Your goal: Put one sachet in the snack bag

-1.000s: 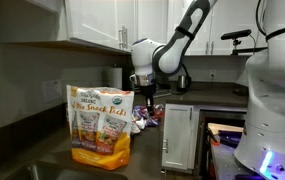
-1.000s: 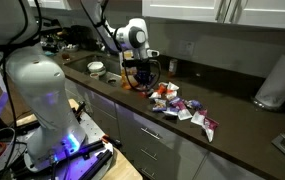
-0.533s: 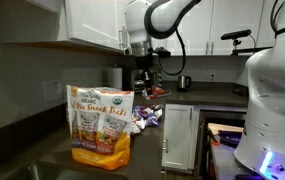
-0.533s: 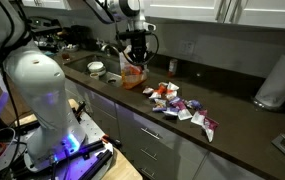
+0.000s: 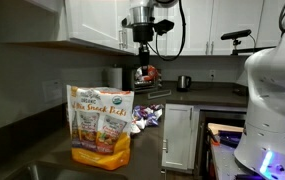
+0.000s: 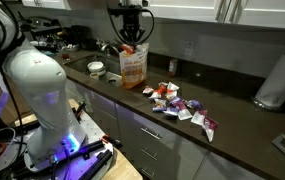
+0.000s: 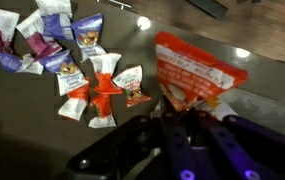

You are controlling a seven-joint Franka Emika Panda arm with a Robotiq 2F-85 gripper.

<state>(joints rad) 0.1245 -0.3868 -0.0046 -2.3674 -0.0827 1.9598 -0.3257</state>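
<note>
The sachet point(image 5: 149, 74) goes outward with my gripper next, then down over the opening for release. The snack bag's orange-edged top point(image 5: 100, 91) lies below my gripper and outward of it.
The snack bag point(image 5: 100, 125) stands upright on the dark counter, orange and cream with an orange-edged top. It also shows in an exterior view point(image 6: 132, 68) and in the wrist view point(image 7: 194, 72). My gripper point(image 5: 145, 68) hangs high above the counter, up and to the right of the bag's top, shut on a small reddish sachet point(image 5: 149, 74). In an exterior view the gripper point(image 6: 130, 42) is right over the bag. In the wrist view the dark fingers point(image 7: 172, 118) sit close together above the bag, and the sachet sticks out in plain sight from between them.
A pile of purple, white and red packets point(image 6: 182, 105) lies on the counter beside the bag and also shows in the wrist view point(image 7: 77, 60). A paper towel roll point(image 6: 274, 82), a small bowl point(image 6: 97, 68) and upper cabinets point(image 5: 92, 25) are nearby.
My gripper has risen from the packet pile with the sachet in it and has moved toward the snack bag.
</note>
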